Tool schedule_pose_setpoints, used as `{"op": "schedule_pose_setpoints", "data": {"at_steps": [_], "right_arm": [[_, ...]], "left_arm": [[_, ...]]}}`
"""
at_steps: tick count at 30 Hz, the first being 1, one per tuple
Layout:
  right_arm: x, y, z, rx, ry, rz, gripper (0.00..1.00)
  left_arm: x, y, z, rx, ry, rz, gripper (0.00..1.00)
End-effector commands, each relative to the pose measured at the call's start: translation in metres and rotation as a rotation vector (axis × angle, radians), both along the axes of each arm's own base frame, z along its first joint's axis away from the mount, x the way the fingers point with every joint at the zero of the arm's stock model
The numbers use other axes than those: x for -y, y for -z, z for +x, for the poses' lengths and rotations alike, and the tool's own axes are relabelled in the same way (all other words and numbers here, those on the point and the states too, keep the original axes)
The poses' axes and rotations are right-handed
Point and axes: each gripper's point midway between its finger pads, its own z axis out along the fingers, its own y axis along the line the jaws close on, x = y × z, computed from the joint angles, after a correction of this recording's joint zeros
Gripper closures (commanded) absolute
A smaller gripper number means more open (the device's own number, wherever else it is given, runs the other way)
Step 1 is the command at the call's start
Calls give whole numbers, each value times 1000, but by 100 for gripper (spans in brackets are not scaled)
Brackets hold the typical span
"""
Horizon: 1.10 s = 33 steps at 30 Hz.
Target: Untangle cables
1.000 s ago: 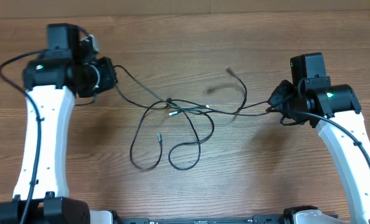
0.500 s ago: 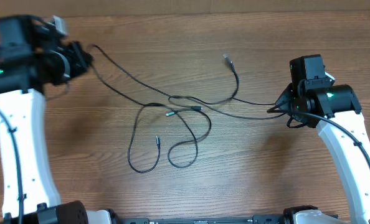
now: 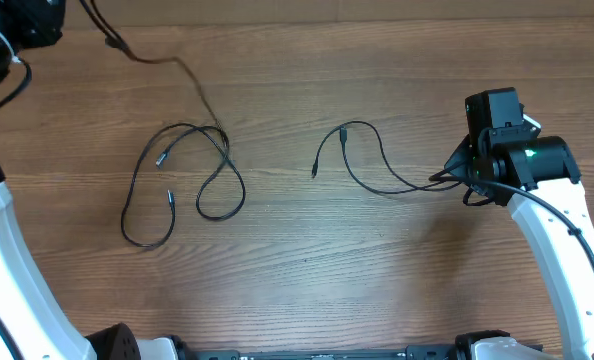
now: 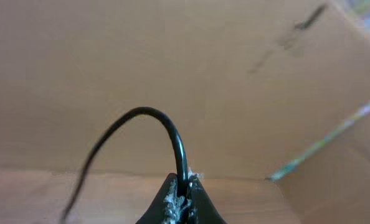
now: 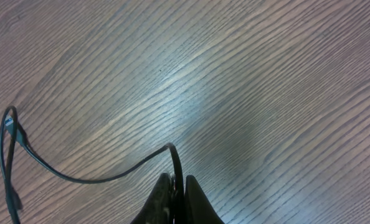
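The bare wood between my arm and the loops is empty, so I will next move my left gripper down and back over it to release the cable.
Two thin black cables lie apart on the wooden table. The left cable [image 3: 177, 180] forms loose loops at centre left, and one strand of a third cable rises toward the top left corner. My left gripper [image 4: 184, 186] is shut on the third cable [image 4: 172, 134] and held high, at the top left edge of the overhead view. The right cable [image 3: 362, 160] makes a small loop at centre right, with plug tips near its left end. My right gripper [image 3: 455, 172] is shut on its middle, low over the table. The right wrist view shows these jaws [image 5: 177, 186] pinching the cable [image 5: 79, 179].
The wooden table [image 3: 297, 270] spans the overhead view. A cardboard wall [image 4: 172, 62] stands behind the left gripper. The white left arm [image 3: 2, 250] runs along the left edge and the white right arm [image 3: 567, 250] along the right side.
My left arm swung up and to the far left, dragging its cable out of the tangle. The two cables have come apart. The right cable slackened into a small loop. The right gripper stayed put.
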Motion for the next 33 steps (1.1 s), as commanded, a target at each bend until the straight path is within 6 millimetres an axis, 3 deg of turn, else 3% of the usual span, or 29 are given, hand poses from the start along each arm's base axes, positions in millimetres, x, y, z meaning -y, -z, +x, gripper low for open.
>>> {"op": "schedule_pose_setpoints", "data": {"at_steps": [1,4,7,8,10,12,13,16,20,24,26,33], "right_arm": [[5,-13,1,42,10,-13,96],[5,-13,1,41,9,-12,96],[5,-12,1,38,9,-12,96],[4,-12,1,38,7,-6,96],[4,-12,0,36,7,-5,96],[4,-12,0,36,7,-5,96],[4,-12,0,36,7,-5,96],[4,-11,0,33,7,-6,96],[4,-11,-2,26,7,-7,96],[4,-10,-4,16,7,-8,96],[4,-9,-6,9,6,-9,96],[5,-9,-8,0,6,-10,96]], "left_arm": [[5,-14,-12,19,5,-34,96],[-29,14,-4,-81,-205,20,96],[-85,52,-13,-245,-530,91,96],[-115,65,-26,-316,-710,140,96],[-152,75,-51,-386,-952,195,96],[-184,74,-81,-425,-1194,265,96],[-203,68,-109,-431,-1391,285,96],[-214,57,-136,-403,-1563,280,96],[-214,61,-135,-418,-1567,279,96],[-208,87,-107,-498,-1439,264,96],[-209,110,-91,-580,-1392,281,96],[-224,175,-50,-787,-1351,361,95]]}}
